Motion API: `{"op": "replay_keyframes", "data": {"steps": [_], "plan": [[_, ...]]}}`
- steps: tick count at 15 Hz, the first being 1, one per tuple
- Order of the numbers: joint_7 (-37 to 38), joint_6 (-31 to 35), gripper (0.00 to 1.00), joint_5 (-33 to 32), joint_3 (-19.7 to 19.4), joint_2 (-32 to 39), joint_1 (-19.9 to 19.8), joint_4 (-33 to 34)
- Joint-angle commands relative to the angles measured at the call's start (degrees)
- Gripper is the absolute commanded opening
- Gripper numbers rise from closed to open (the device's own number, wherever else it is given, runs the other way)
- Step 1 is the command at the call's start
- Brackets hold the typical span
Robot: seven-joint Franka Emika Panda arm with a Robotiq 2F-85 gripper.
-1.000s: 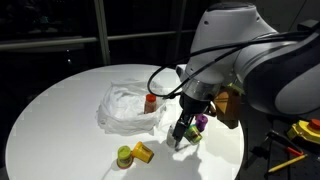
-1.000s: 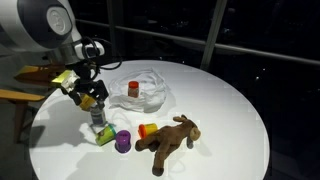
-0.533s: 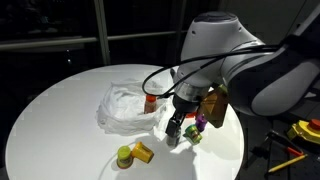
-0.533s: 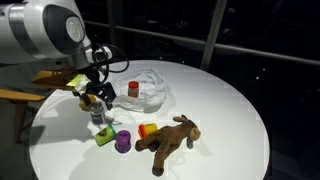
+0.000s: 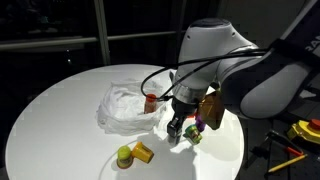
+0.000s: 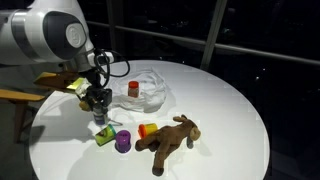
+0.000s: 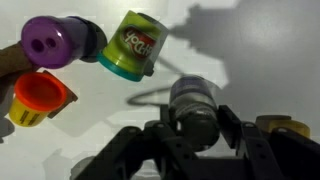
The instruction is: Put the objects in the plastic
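Note:
My gripper lifts the small grey bottle next, then lowers it onto the wrinkled plastic (image 5: 124, 106), into the open room beside the jar with the red lid.
My gripper (image 7: 196, 128) stands over a small bottle (image 7: 194, 100) on the white table, its jaws shut against the bottle's two sides. In both exterior views the gripper (image 5: 178, 130) (image 6: 100, 107) sits low on the table with the small bottle (image 6: 100, 121) under it. A green cup (image 7: 135, 45), a purple cup (image 7: 50, 40) and an orange-yellow cup (image 7: 40, 98) lie close by. The brown plush animal (image 6: 172, 139) lies further along. The wrinkled plastic (image 5: 124, 106) (image 6: 152, 84) holds a jar with a red lid (image 6: 133, 91).
Two more small cups, a green one (image 5: 124, 155) and a yellow one (image 5: 143, 152), lie in front of the plastic. The round table's edge (image 6: 60, 165) runs close to the cups. Dark windows stand behind the table.
The gripper has come down around the small bottle and its jaws have closed in from wide open onto the bottle's sides. The other toys have not moved.

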Motion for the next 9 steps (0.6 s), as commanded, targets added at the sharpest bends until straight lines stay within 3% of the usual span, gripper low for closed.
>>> {"op": "replay_keyframes", "data": {"steps": [1,4,6,9], "plan": [[-1.2,-4.6,0.26,2.7,0.8,-5.0,-0.2,-0.7],[2.0,-11.6,0.26,0.3,0.1,-8.2,1.9,2.1],[1.5,-17.5,0.26,0.0,2.4,-9.3,1.1,6.3],[0.0,-21.8,0.26,-0.4,5.4,-5.3,-0.4,15.5]]}}
